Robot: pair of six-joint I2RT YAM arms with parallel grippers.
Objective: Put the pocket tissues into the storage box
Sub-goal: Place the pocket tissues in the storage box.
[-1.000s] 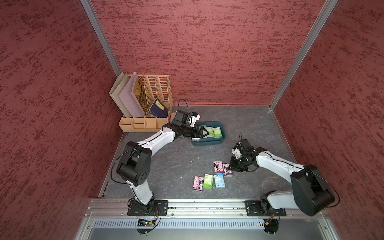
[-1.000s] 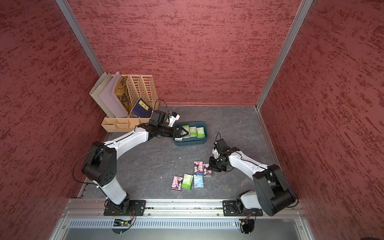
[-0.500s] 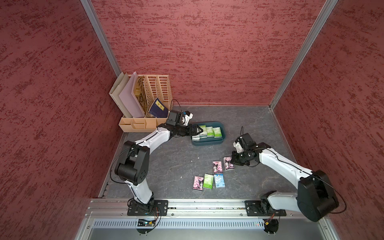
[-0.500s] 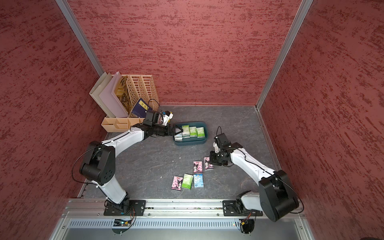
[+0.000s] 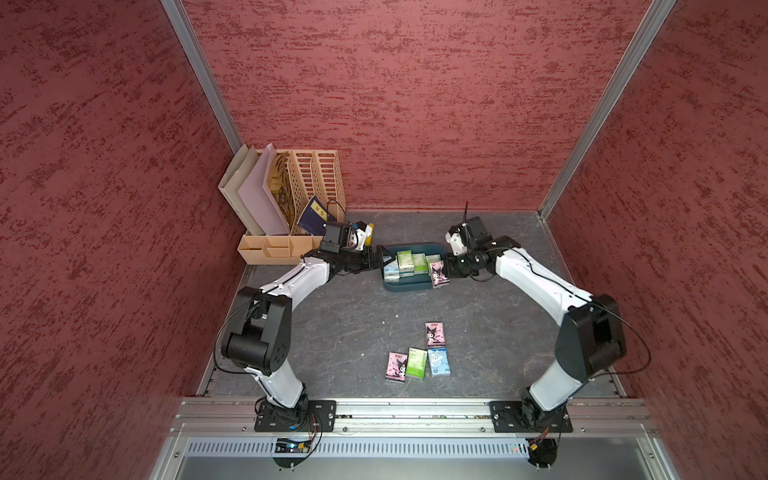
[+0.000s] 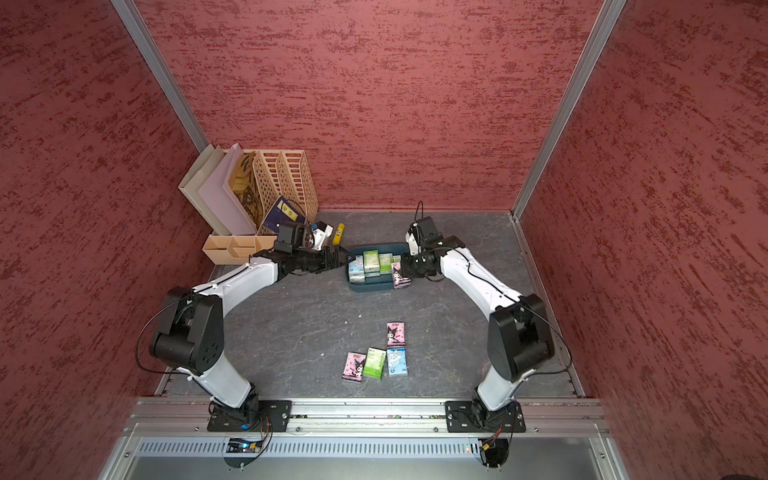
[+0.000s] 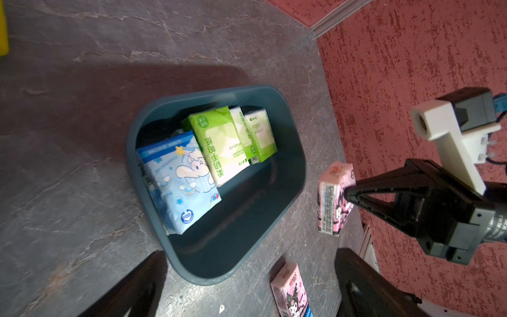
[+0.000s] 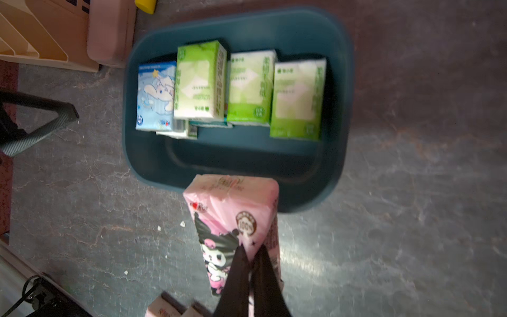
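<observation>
My right gripper needs to move the pink pack outward, set it down on the middle green pack (image 5: 420, 261) and let go.
The dark teal storage box (image 5: 409, 287) (image 6: 370, 287) lies mid-table toward the back. It holds pocket tissues: a pale blue pack (image 7: 181, 178) (image 8: 156, 96) and green packs (image 7: 219, 142) (image 8: 200, 82). My right gripper (image 5: 445, 268) (image 6: 405, 268) (image 8: 251, 249) is shut on a pink pack (image 5: 438, 274) (image 7: 333, 203) (image 8: 233, 216), which hangs in the air just by the box's right near corner. My left gripper (image 5: 380, 257) (image 6: 343, 257) (image 7: 247, 263) stands open and empty at the box's left end. Several more packs lie near the front: pink (image 5: 435, 334), pink (image 5: 397, 366), green (image 5: 416, 363), blue (image 5: 439, 361).
A beige slotted organiser (image 5: 291, 199) with folders stands at the back left corner. A yellow tube (image 6: 339, 232) and a flat pink case (image 8: 109, 30) lie beside it, behind my left gripper. Red walls close in three sides, and a metal rail (image 5: 395, 411) runs along the front.
My right gripper has lifted a pink pack from the group at the front and carried it back to the box's right end. My left gripper has drawn back from over the box to its left end.
</observation>
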